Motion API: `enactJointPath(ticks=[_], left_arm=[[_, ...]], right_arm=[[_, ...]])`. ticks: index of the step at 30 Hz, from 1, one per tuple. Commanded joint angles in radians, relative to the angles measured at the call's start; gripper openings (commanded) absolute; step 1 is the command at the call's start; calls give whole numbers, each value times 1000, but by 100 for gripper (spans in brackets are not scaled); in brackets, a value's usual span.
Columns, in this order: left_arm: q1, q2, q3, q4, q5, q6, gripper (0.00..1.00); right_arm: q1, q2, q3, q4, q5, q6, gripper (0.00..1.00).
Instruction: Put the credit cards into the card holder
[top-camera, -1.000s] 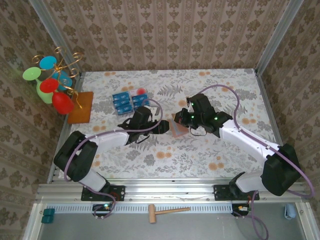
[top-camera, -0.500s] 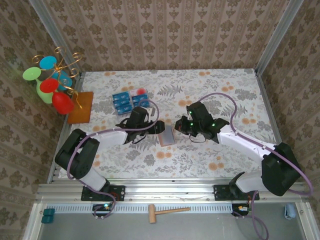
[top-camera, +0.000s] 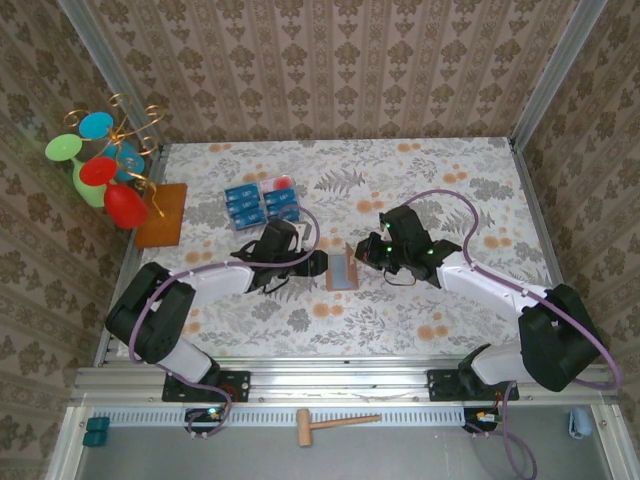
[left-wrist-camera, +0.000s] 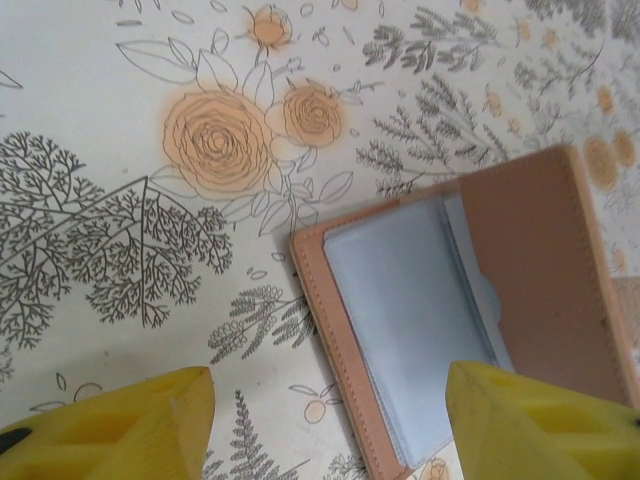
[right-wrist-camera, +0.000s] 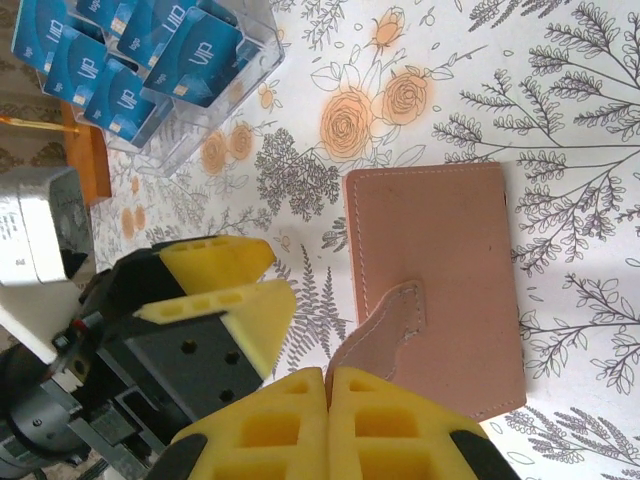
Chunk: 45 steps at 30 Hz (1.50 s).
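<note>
The flap is raised. I will swing my right gripper down, away from the pocket (left-wrist-camera: 405, 300), to lay the flap flat, then release the strap over the table.
The tan card holder (top-camera: 342, 270) lies open on the flowered table between the two arms. In the left wrist view its greyish inner pocket (left-wrist-camera: 405, 300) faces up and the tan flap (left-wrist-camera: 540, 270) stands raised at the right. My left gripper (left-wrist-camera: 330, 430) is open, its yellow fingers (left-wrist-camera: 130, 425) on either side of the holder's near corner. My right gripper (right-wrist-camera: 327, 385) is shut on the holder's closing strap (right-wrist-camera: 390, 325), lifting that flap of the card holder (right-wrist-camera: 440, 250). The blue credit cards (top-camera: 262, 203) stand in a clear tray (right-wrist-camera: 250, 70) at the back left, apart from both grippers.
An orange-brown mat (top-camera: 162, 214) lies at the table's left edge, under a wire stand with coloured glasses (top-camera: 105, 165). A small wooden hammer (top-camera: 335, 424) lies on the rail in front of the arm bases. Patterned walls close in the table.
The right gripper has carried the card holder left and nearer, and the holder now lies open with its grey inside showing. The left gripper has come down near its left edge.
</note>
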Motion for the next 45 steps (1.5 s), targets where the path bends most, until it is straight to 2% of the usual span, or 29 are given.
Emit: enactJointPath(ticks=[1,18,25,33,36,40,42,45], left_arm=[[-28,23,59,-69,-46,58,64],[-107,149,215,-231,-161,146,65],[-122,176,255,-264,-169,154,65],[-128,188,269,-269,-163,154,65],[-128,184,264,-256,-150,154,61],[-127,179,254,-230,-127,152,44],[-129,175,249,-218,-116,147,39],[-129,166,249,-210,-109,140,24]], right_arm=[[-22,14,-21,18,-25,-27,0],[-183,-5,-166,30,-53,-95,0],[-256,63,-225,19,-26,-130,0],[-263,86,-236,42,-32,-136,0],[-264,87,-231,40,-35,-136,0],[-264,77,-210,22,-45,-147,12],[-263,68,-197,8,-46,-153,15],[-264,46,-179,-16,-54,-160,21]])
